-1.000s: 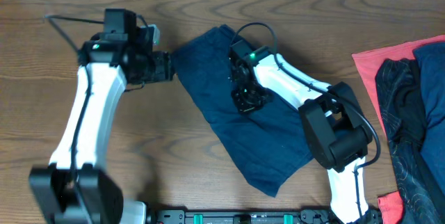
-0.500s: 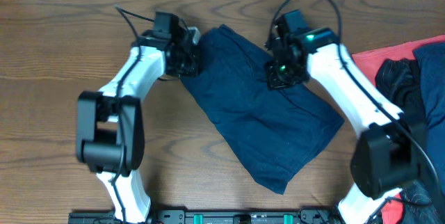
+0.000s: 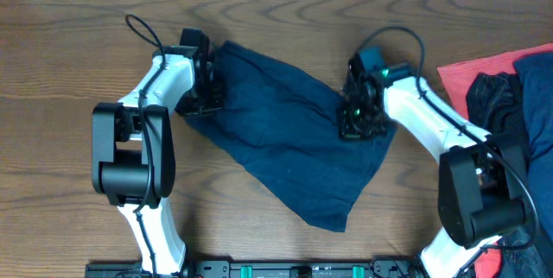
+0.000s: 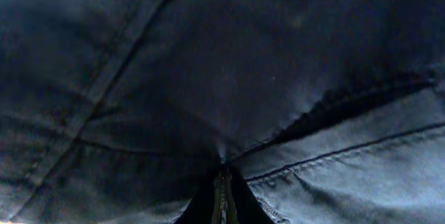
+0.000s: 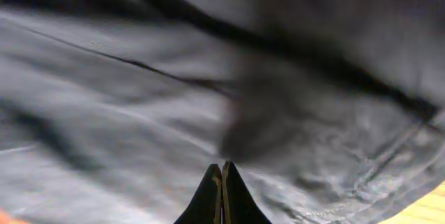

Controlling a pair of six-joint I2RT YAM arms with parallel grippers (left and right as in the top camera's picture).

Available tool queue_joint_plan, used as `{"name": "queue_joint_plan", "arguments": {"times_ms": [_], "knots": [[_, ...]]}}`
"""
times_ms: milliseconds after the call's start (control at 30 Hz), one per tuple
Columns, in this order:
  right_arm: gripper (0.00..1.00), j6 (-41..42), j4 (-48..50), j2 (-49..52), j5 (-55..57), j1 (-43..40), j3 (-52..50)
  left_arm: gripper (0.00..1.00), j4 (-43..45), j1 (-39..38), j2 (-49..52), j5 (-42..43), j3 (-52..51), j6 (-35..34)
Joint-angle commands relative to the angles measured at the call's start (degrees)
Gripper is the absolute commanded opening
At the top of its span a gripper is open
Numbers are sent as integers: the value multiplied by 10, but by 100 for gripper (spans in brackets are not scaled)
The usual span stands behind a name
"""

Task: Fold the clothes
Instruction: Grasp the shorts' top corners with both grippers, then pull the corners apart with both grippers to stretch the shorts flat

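Observation:
The robot's right gripper should first draw the held edge of the shorts toward the red cloth and then release it, since the shorts run slanted.
The clothes (image 3: 285, 144), dark navy shorts, lie slanted across the middle of the wooden table (image 3: 60, 71), running from the upper left down to the front. My left gripper (image 3: 210, 91) is shut on their upper left edge. In the left wrist view the fabric (image 4: 208, 64) fills the frame and gathers in creases at the closed gripper (image 4: 222, 179). My right gripper (image 3: 354, 125) is shut on the right edge of the shorts. In the right wrist view the blurred cloth (image 5: 139, 113) meets the closed gripper (image 5: 222, 172). The cloth runs fairly taut between both grippers.
A bright red cloth (image 3: 458, 75) lies at the right edge with a shiny black crinkled garment (image 3: 501, 131) and a blue garment (image 3: 537, 75) on it. The table's far edge runs along the top of the overhead view.
The left gripper closed on the shorts' upper corner and drew it left. The right gripper moved right with the fabric. The shorts now lie wider and further left.

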Motion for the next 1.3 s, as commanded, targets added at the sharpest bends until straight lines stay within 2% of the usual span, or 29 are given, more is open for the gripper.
{"name": "queue_joint_plan", "arguments": {"times_ms": [0, 100, 167, 367, 433, 500, 567, 633, 767, 867, 967, 1067, 1267], "knots": [[2, 74, 29, 8, 75, 0, -59, 6, -14, 7, 3, -42, -6, -34], [1, 113, 66, 8, 159, -19, -87, 6, -18, 13, -13, -42, -6, -37], [1, 123, 101, 8, 176, -45, -89, 6, -20, 20, -31, -42, -6, -37], [1, 117, 252, 8, 139, -137, -86, 8, -27, 38, -104, -42, -6, -37], [1, 65, 288, 8, 99, -169, -71, 13, -28, 41, -131, -42, -6, -37], [2, 1, 276, 5, 21, -193, -41, 17, -22, 42, -157, -41, -6, -37], [12, -53, 235, 2, -47, -209, -6, 29, -12, 42, -176, -41, -6, -37], [21, -72, 179, -2, -82, -222, 32, 42, 9, 41, -187, -21, -6, -18], [26, -105, 117, -6, -136, -233, 76, 63, 70, 41, -173, 85, -6, 54], [30, -127, 100, -7, -179, -232, 86, 71, 120, 41, -148, 109, -6, 81], [32, -139, 82, -7, -219, -231, 86, 77, 172, 42, -115, 110, -6, 94], [31, -139, 65, -7, -226, -229, 86, 77, 217, 42, -82, 114, -6, 118], [31, -140, 42, -7, -229, -229, 86, 77, 292, 42, -18, 114, -6, 123]]}}
